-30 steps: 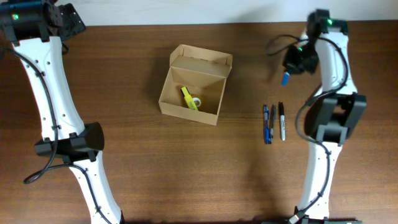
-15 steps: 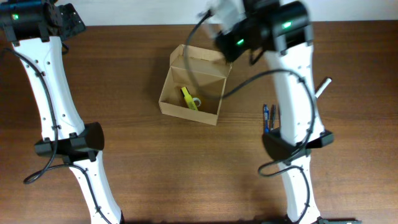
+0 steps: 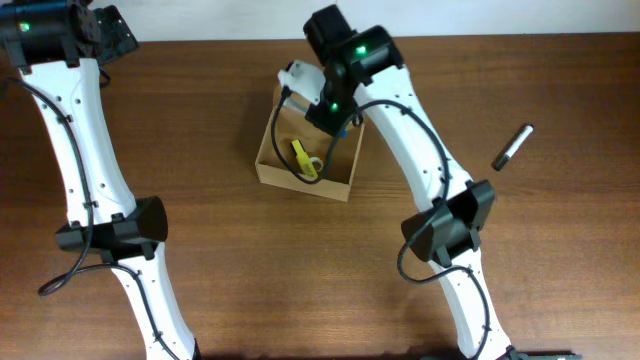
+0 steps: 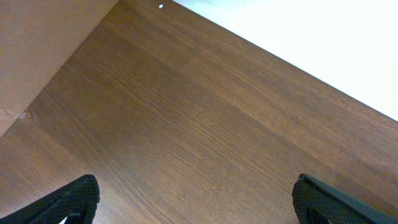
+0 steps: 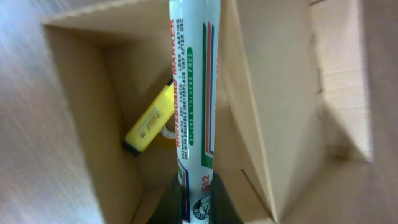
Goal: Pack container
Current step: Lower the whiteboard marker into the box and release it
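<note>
My right gripper will move down into the cardboard box and let go of the white marker (image 5: 194,93) over the bottom of the box beside the yellow highlighter, because that part of the bottom is still empty.
The container (image 3: 345,185) is an open tan cardboard box at the table's middle, its flap lid standing up at the far side. A yellow highlighter (image 3: 303,158) lies inside it. My right gripper (image 3: 336,112) hangs over the box's far right part. In the right wrist view it (image 5: 194,202) is shut on a white marker (image 5: 194,93) with green, red and blue print. That marker points down into the container (image 5: 68,124), past the yellow highlighter (image 5: 151,121). My left gripper (image 4: 199,205) is open over bare wood at the far left corner, its fingers (image 4: 74,199) wide apart.
A black marker (image 3: 513,147) lies loose on the table at the right, tilted. My right arm's elbow (image 3: 450,225) stands right of the box. The left arm's elbow (image 3: 120,230) stands at the left. The table's far edge meets a white wall.
The right arm has swung left from the table's right side to above the box, carrying the marker. The black marker, tilted, now lies in view where the right arm hid it before. The left arm has not moved.
</note>
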### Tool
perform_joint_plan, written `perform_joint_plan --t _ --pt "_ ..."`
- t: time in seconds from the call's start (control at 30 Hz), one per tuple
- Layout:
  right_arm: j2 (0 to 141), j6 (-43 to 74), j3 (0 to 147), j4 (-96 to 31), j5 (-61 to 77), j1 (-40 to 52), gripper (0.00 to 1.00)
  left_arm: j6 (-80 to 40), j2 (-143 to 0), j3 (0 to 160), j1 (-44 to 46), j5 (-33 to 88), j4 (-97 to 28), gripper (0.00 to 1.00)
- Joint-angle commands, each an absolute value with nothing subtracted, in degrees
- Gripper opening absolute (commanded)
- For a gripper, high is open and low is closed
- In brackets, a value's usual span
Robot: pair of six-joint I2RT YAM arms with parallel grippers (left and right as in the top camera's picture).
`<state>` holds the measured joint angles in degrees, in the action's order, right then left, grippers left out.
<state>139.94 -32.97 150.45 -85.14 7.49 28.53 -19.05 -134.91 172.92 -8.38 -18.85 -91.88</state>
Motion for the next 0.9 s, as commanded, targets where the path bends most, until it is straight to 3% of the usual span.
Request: perform_joint_plan --t 0.0,0.37,0.4,0.47,0.5,0.73,0.87 --pt "140.11 -31.97 144.77 -82.15 7.07 28.56 0.04 -18.57 -135.96 172.75 -8.54 -18.83 -91.77 1.0" --pt "140.09 -27.07 129.12 -72.86 8.38 29.78 0.04 -18.57 -135.96 172.75 -8.54 -18.83 -91.77 1.0" --pt "140.09 -26.85 128.51 -72.51 8.36 30.26 0.09 -18.57 -135.96 172.75 -8.54 -18.83 -91.77 1.0" --pt "140.09 -26.68 128.46 -72.51 8.34 30.79 0.35 -18.55 -135.96 172.75 -8.54 -18.83 -91.77 1.0" --pt "140.09 -26.52 128.51 -72.36 8.34 31.09 0.38 -18.55 -135.96 172.75 -8.56 -18.83 -91.77 1.0" --pt "137.97 -20.29 135.79 -74.37 7.18 31.97 0.4 -18.55 -135.96 172.75 -8.54 -18.83 -91.77 1.0" --pt "135.0 -6.92 143.68 -75.83 -2.42 31.73 0.39 -18.57 -135.96 172.75 -8.54 -18.83 -91.77 1.0"
